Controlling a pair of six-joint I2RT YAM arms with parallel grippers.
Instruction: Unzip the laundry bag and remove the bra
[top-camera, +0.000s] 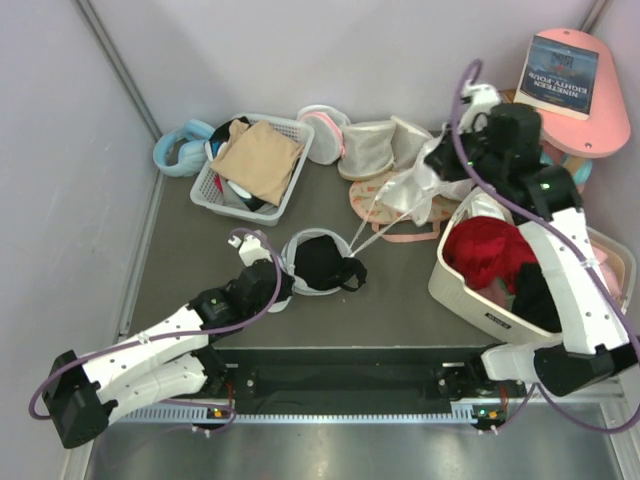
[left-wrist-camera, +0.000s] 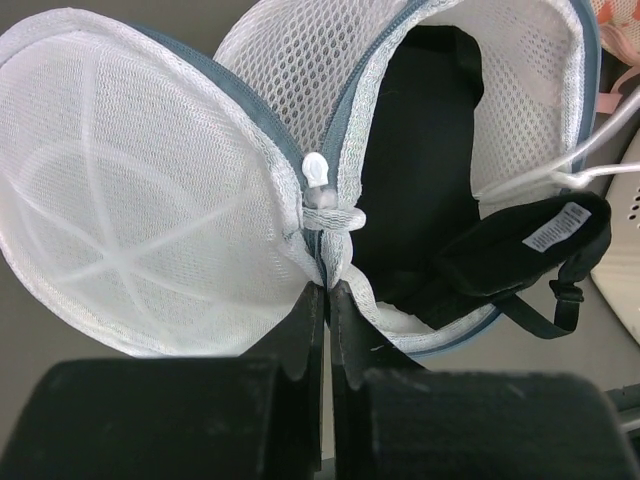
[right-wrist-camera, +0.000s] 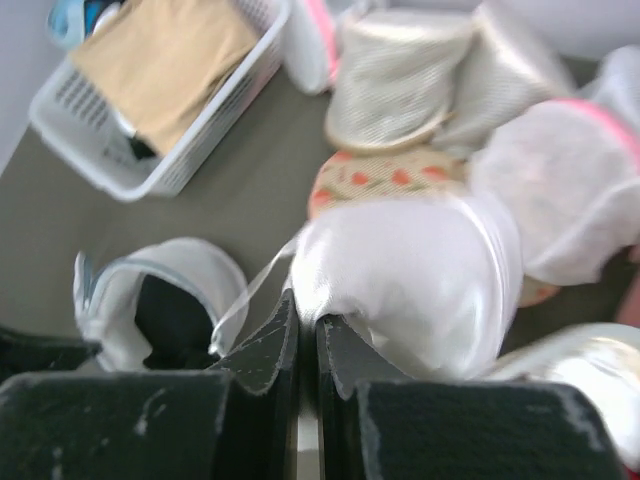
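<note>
My right gripper lifts next until the straps are clear of the bag, then lowers to release the bra over the white bin, which already has a red garment in it.
The round white mesh laundry bag (top-camera: 296, 250) lies open at mid-table, its lid (left-wrist-camera: 150, 200) folded out to the left. The black bra (top-camera: 325, 265) lies in the bag, with a strap end and label hanging over the right rim (left-wrist-camera: 540, 235). My left gripper (top-camera: 283, 288) is shut on the bag's zipper rim at the hinge (left-wrist-camera: 327, 285). My right gripper (top-camera: 437, 160) is raised at the back right and shut on a white satin garment (right-wrist-camera: 410, 270). The garment's thin white straps (top-camera: 365, 225) stretch down to the bag. The bag (right-wrist-camera: 200, 275) and bra (right-wrist-camera: 170, 320) also show in the right wrist view.
A white slatted basket (top-camera: 215, 195) with tan cloth stands at the back left, with a blue item (top-camera: 180, 148) beside it. Mesh bags with pink trim (top-camera: 325, 135) line the back. A white bin (top-camera: 470, 300) with a red garment sits on the right. A pink shelf (top-camera: 600, 120) holds a book.
</note>
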